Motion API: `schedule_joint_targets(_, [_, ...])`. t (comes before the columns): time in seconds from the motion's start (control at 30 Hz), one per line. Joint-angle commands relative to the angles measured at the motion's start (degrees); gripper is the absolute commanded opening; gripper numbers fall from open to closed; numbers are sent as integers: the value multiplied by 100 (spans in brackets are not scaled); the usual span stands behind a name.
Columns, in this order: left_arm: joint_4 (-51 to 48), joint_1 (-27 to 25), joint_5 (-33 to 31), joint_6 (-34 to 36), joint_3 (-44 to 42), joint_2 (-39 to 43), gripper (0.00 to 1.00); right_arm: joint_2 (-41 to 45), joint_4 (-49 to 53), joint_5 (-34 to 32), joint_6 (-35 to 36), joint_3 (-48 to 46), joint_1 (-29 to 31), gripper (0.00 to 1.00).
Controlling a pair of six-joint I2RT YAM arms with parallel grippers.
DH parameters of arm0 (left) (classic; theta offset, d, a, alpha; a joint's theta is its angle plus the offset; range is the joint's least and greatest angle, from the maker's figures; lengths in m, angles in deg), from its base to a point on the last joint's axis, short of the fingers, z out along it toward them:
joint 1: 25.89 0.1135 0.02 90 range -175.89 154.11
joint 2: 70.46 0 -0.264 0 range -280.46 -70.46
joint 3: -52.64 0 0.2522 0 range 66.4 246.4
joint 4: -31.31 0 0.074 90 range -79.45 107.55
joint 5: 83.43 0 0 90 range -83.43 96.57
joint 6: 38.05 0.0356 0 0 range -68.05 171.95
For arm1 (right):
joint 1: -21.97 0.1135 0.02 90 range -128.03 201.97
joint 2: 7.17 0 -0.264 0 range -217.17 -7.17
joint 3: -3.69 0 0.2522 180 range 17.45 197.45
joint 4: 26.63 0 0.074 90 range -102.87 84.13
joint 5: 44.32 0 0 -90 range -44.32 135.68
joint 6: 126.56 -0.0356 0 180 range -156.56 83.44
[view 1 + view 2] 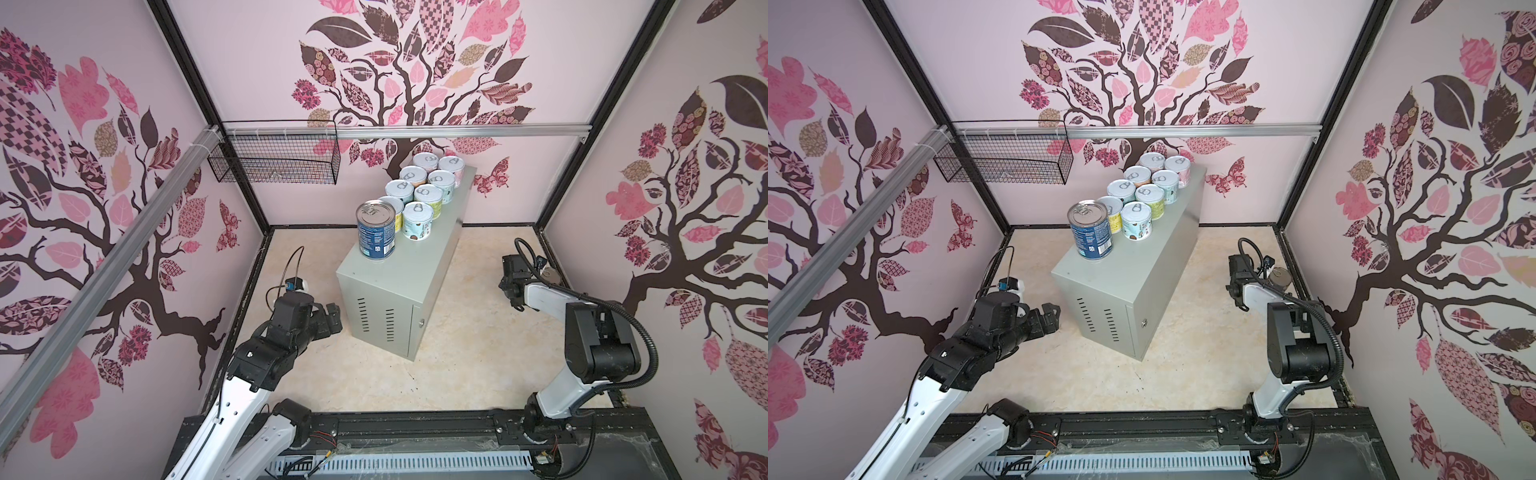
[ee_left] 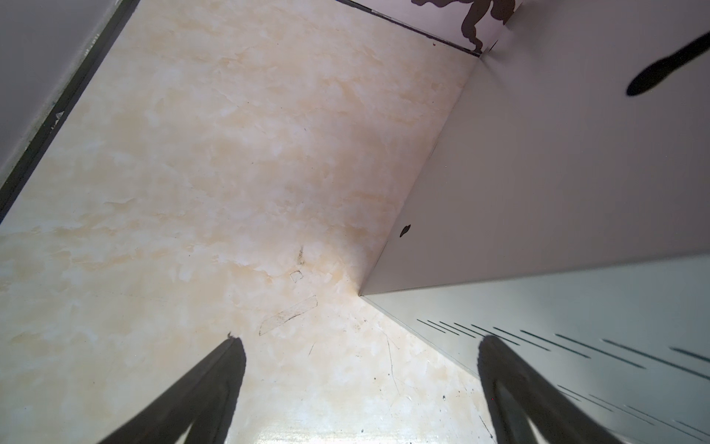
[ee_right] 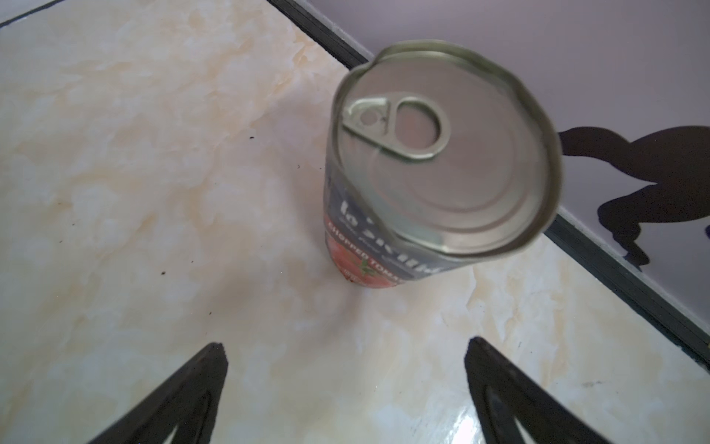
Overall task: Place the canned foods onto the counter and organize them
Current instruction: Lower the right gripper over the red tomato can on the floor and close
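Note:
My right gripper will next move outward and toward the side to bring its open fingers around the tomato can (image 1: 1280, 276) (image 3: 442, 153), which stands farther out than the fingers, nearer that side.
The counter (image 1: 399, 282) (image 1: 1113, 286), a grey metal box with vent slots, stands on the floor. At its far end several short pastel cans (image 1: 428, 193) (image 1: 1148, 195) sit in two rows. A taller blue can (image 1: 376, 230) (image 1: 1090, 230) stands upright just in front of them. A dark tomato can (image 3: 442, 153) (image 1: 1280, 276) is upright on the floor by the right wall. My right gripper (image 3: 345, 346) hangs open above the floor just short of it, empty. My left gripper (image 2: 361, 342) (image 1: 331, 319) is open and empty, low beside the counter's vented front corner (image 2: 576, 346).
A black wire basket (image 1: 274, 168) (image 1: 1005, 166) hangs from the aluminium rail (image 1: 457, 132) at the back left. Patterned walls close in three sides. Marbled floor (image 1: 469, 345) lies on both sides of the counter, and the arm bases sit on a black rail (image 1: 415, 424) in front.

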Motion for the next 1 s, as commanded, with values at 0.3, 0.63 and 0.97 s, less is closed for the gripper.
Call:
schedule_joint_targets(0.3, [338, 29, 62, -36, -336, 320, 98, -499, -550, -149, 597, 531, -448, 100])
schedule_joint_targets(0.63, [346, 32, 130, -47, -335, 217, 98, -780, -654, 2, 978, 965, -824, 100])
schedule_joint_targets(0.97, [321, 43, 131, -46, -319, 169, 98, -1192, -474, 327, 1105, 1383, -960, 100])
